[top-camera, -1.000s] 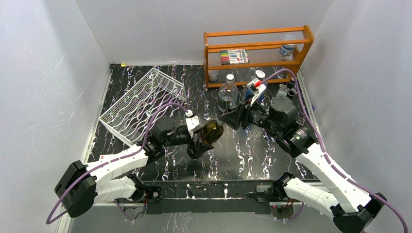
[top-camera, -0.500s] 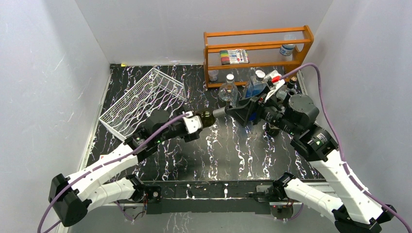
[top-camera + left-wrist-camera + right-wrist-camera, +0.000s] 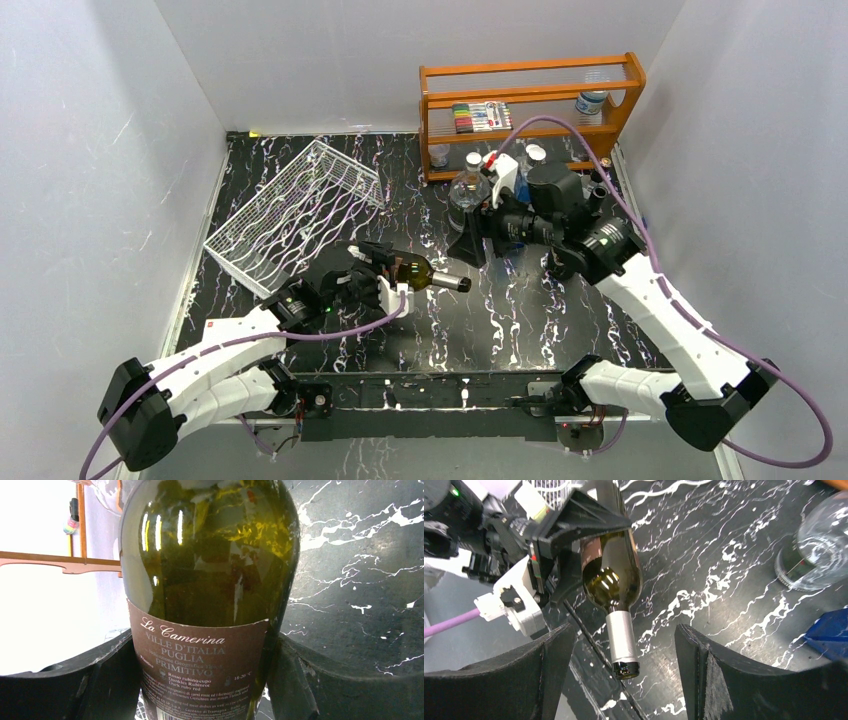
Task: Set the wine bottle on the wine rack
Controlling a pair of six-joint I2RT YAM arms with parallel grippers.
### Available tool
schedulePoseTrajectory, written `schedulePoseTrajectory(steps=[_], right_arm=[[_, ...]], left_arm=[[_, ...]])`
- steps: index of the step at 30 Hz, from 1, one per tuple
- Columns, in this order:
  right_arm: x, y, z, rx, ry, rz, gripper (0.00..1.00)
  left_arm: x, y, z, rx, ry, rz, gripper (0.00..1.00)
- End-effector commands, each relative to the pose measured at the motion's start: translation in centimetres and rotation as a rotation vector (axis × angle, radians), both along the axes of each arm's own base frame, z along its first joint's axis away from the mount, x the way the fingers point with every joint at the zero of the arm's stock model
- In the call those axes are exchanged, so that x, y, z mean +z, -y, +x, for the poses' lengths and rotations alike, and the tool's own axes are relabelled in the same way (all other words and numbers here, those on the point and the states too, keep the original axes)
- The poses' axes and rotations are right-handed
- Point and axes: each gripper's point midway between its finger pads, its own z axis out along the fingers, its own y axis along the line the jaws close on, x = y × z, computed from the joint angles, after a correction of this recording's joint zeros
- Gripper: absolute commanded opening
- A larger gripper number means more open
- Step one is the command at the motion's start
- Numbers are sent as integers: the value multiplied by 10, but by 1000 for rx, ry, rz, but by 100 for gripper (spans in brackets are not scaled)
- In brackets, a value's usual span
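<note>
My right gripper moves back and to the left in the top view next, onto the neck (image 3: pixel 439 279) (image 3: pixel 618 622) beside the shoulder, which the left gripper leaves free.
The wine bottle (image 3: pixel 418 273) is dark green glass with a brown label and a silver-capped neck. It lies level, neck pointing right, above the dark marbled table. My left gripper (image 3: pixel 388 272) is shut on its labelled body, with a finger (image 3: pixel 112 680) on each side of the wine bottle (image 3: pixel 210 580). My right gripper (image 3: pixel 468 246) stands open just past the neck. In the right wrist view the wine bottle's (image 3: pixel 613 572) mouth hangs between the spread fingers (image 3: pixel 704 672) without touching them. The white wire wine rack (image 3: pixel 295 213) sits at the far left, tilted.
An orange wooden shelf (image 3: pixel 530 108) with markers and a small bottle stands at the back right. In front of it stand a clear plastic bottle (image 3: pixel 468 190) and a blue container (image 3: pixel 518 188). The same clear bottle (image 3: pixel 819 545) shows behind my right gripper.
My right gripper has opened off the bottle's neck. The left arm has turned the bottle, and it now lies level.
</note>
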Motion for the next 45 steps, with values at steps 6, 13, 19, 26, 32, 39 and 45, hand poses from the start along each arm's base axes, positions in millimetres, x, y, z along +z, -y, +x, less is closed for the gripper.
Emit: schedulePoseTrajectory(steps=[6, 13, 19, 26, 32, 39, 45], right_arm=[[-49, -29, -17, 123, -72, -153, 84], [-89, -45, -28, 131, -72, -320, 85], [-116, -44, -35, 163, -124, -393, 84], [-133, -49, -39, 206, -128, -458, 79], [-141, -54, -46, 246, -157, -444, 74], [-151, -58, -50, 261, -182, -430, 75], [-156, -59, -51, 262, -196, -442, 64]], left_arm=[[43, 10, 0, -74, 188, -101, 0], [35, 10, -5, -95, 175, -91, 0], [39, 12, -8, -112, 184, -98, 0], [50, 16, -8, -135, 201, -97, 0], [54, 16, -7, -121, 186, -117, 0], [58, 17, -6, -121, 194, -128, 0], [59, 17, -6, -119, 199, -128, 0]])
